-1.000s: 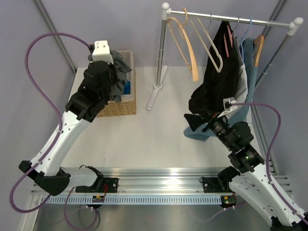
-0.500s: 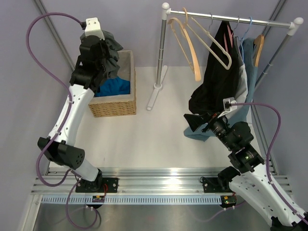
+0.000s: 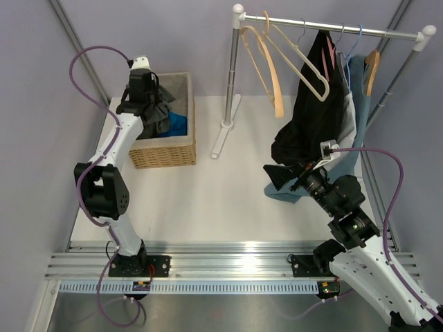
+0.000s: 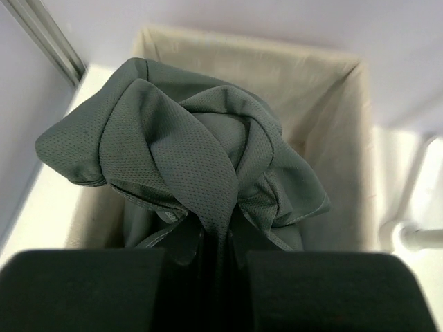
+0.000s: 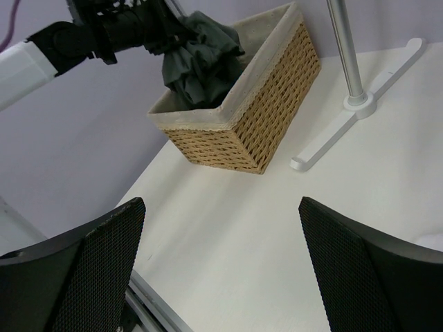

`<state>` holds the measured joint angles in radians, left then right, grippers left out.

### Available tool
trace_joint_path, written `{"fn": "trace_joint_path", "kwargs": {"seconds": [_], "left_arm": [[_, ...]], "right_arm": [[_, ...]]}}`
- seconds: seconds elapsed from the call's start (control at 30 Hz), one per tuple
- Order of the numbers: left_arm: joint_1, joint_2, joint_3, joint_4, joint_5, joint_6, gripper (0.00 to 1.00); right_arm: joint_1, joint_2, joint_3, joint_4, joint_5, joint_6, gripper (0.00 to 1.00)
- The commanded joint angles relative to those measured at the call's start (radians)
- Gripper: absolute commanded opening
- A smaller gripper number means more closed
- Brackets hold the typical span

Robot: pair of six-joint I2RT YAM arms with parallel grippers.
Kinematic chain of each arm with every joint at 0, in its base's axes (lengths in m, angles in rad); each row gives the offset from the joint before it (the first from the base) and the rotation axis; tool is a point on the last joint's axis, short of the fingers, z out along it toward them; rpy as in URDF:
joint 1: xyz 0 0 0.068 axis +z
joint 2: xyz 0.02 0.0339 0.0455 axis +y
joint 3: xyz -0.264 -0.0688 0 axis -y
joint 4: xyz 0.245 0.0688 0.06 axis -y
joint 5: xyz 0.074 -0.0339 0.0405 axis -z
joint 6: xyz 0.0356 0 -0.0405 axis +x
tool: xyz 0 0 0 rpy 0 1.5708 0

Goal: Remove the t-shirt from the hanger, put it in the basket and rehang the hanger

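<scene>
I need to move my left gripper down and to its right in the top view and let go of the t-shirt (image 3: 161,116), because the basket's open inside is there.
My left gripper (image 3: 147,102) is shut on a bunched grey-green t-shirt (image 3: 161,116) and holds it over the wicker basket (image 3: 166,155) at the back left. In the left wrist view the shirt (image 4: 201,152) is pinched between my jaws (image 4: 218,277), with the basket's lining (image 4: 332,131) behind it. The right wrist view shows the shirt (image 5: 201,62) hanging into the basket (image 5: 256,117). Two empty hangers, wooden (image 3: 271,69) and white (image 3: 308,69), hang on the rack rail (image 3: 346,29). My right gripper (image 3: 278,176) is open and empty (image 5: 221,263) above the table.
A blue garment (image 3: 178,124) lies in the basket. A black garment (image 3: 315,117) and a light blue one (image 3: 356,83) hang on the rack at the right, close to my right arm. The rack's post and foot (image 3: 225,128) stand mid-table.
My left arm has swung up and back with the grey-green shirt, then come down over the basket. The empty white hanger has swung on the rail. The right arm has not moved.
</scene>
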<state>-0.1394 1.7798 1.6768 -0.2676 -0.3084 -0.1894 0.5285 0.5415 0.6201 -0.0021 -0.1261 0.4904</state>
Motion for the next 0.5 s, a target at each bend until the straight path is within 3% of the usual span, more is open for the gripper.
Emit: {"fn": "trace_joint_path", "kwargs": {"seconds": [0.0, 0.2, 0.33, 0.4, 0.47], "left_arm": [[0.011, 0.035, -0.015, 0.073, 0.066, 0.001, 0.00], [0.011, 0.079, -0.040, 0.114, 0.218, 0.030, 0.00], [0.014, 0.098, -0.049, 0.123, 0.246, 0.025, 0.01], [0.017, 0.109, -0.055, 0.125, 0.249, 0.025, 0.06], [0.024, 0.115, -0.066, 0.123, 0.247, 0.025, 0.19]], "right_arm": [[0.005, -0.005, 0.001, 0.048, -0.018, 0.007, 0.99], [0.005, -0.011, 0.003, 0.042, -0.020, 0.005, 1.00], [0.007, -0.024, 0.004, 0.034, -0.015, -0.001, 0.99], [0.005, -0.029, 0.006, 0.030, -0.007, 0.000, 1.00], [0.005, -0.035, 0.007, 0.027, -0.009, -0.001, 0.99]]}}
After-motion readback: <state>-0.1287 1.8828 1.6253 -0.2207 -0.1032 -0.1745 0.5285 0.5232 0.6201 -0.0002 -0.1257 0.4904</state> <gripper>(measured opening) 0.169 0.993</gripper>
